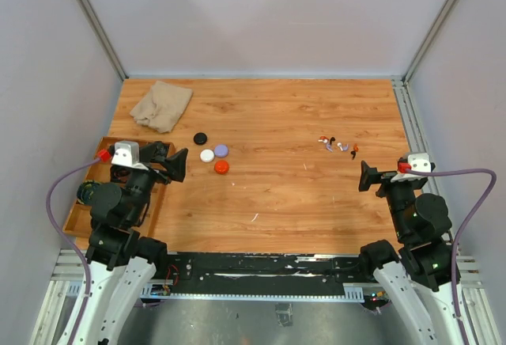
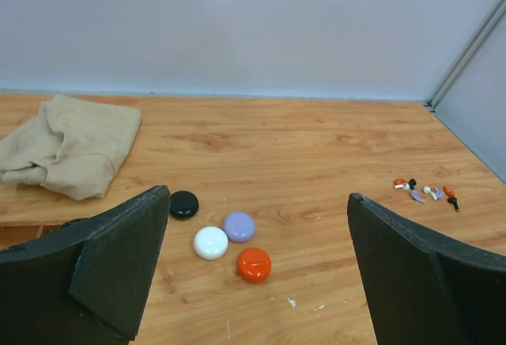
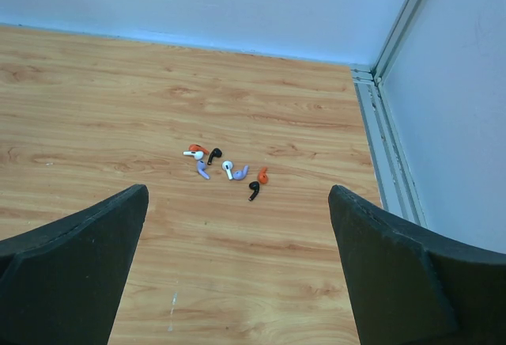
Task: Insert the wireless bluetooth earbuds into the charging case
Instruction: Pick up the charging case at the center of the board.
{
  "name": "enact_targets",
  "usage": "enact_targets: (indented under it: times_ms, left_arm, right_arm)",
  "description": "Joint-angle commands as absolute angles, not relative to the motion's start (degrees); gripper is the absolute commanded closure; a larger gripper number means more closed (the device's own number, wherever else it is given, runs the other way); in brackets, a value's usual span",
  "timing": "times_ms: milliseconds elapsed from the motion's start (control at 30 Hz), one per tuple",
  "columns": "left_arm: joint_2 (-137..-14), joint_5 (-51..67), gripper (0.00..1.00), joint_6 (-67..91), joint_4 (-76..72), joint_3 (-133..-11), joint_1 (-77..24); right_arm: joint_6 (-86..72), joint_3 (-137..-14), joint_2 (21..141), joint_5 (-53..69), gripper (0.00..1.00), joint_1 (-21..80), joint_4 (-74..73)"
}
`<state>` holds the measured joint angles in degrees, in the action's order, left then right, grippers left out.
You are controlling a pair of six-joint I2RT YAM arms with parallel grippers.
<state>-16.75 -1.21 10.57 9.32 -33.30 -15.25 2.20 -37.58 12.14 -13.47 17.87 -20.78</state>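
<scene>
Next, my left gripper will move across and down astride the sides of the orange-red puck [image 1: 222, 167] [image 2: 254, 265], clear of neighbours, since it lies below and right in the top view.
The wireless bluetooth earbuds [image 1: 338, 145] lie loose in a small cluster on the wooden table, right of centre: tiny stemmed buds in orange-red, lilac, white and black [image 3: 240, 173], also visible far right in the left wrist view [image 2: 428, 191]. Several round glossy pucks, which look like closed charging cases, sit left of centre: black [image 2: 183, 203], white [image 2: 210, 242], lilac [image 2: 239, 225] and orange-red [image 2: 254, 264], grouped around [image 1: 214, 155]. My left gripper [image 1: 175, 163] [image 2: 258, 195] stands open just left of the pucks. My right gripper [image 1: 365, 176] [image 3: 239, 190] is open, short of the buds. Both are empty.
A crumpled beige cloth [image 1: 162, 105] [image 2: 67, 143] lies at the back left. A shallow wooden tray [image 1: 79, 210] sits at the table's left edge under the left arm. A metal frame rail [image 1: 407, 123] [image 3: 371, 147] runs along the right edge; grey walls surround the table.
</scene>
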Motion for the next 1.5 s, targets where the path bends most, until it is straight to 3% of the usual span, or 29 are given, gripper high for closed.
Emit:
enact_targets:
  times_ms: [0, 267, 567, 833, 1133, 1467]
  left_arm:
    - [-17.8, -0.5, 0.01, 11.5, 6.7, -33.2, -15.9]
    - [-25.5, -0.1, 0.01, 16.2, 10.6, -37.2, -15.9]
    - [-43.6, 2.0, 0.01, 24.7, 21.2, -41.3, -15.9]
    - [-56.8, 3.5, 0.03, 28.5, 18.2, -38.6, -16.4]
    - [-70.9, -5.4, 0.03, 28.0, 14.5, -42.2, -24.1]
    - [-86.6, -11.2, 0.08, 23.4, 16.0, -51.5, -25.3]
  right_arm:
    - [1.6, -37.0, 10.6, -13.4, 0.01, 16.1, -18.8]
    - [1.7, -36.8, 10.0, -13.5, 0.02, 16.0, -18.5]
    - [1.4, -36.3, 9.3, -12.9, 0.01, 16.0, -18.5]
    - [1.6, -35.8, 8.0, -12.1, 0.01, 16.0, -18.6]
    - [1.5, -35.6, 7.1, -9.9, 0.02, 15.9, -18.5]
    - [1.7, -35.3, 4.6, -9.8, 0.02, 15.9, -18.5]
